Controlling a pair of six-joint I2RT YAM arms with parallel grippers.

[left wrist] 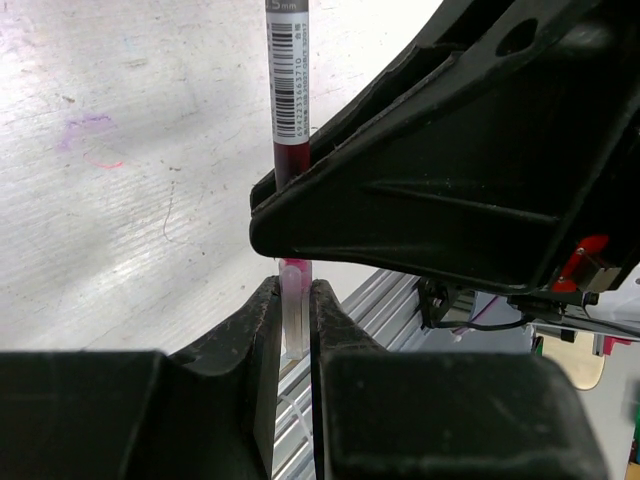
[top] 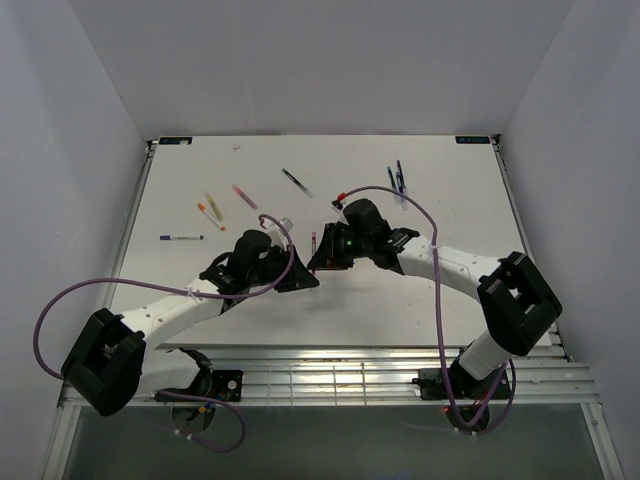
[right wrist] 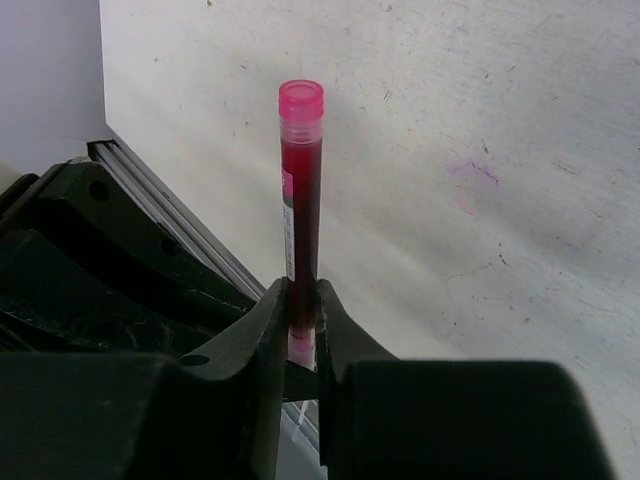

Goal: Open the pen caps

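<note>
The cap still sits against the red pen's body, so it goes away, then outward and down onto bare tabletop near the black pen next, where my left gripper releases it.
A pen with dark red ink is held above the table between both grippers. My left gripper is shut on its clear, colourless cap. The barcoded barrel runs up behind my right gripper's black body. My right gripper is shut on the barrel, whose pink end plug points away. In the top view the left gripper and right gripper meet at mid-table. The cap still sits against the barrel.
Other pens lie on the far half of the table: a white one with a blue cap, orange, yellow, pink, black and two blue. Purple cables loop over both arms.
</note>
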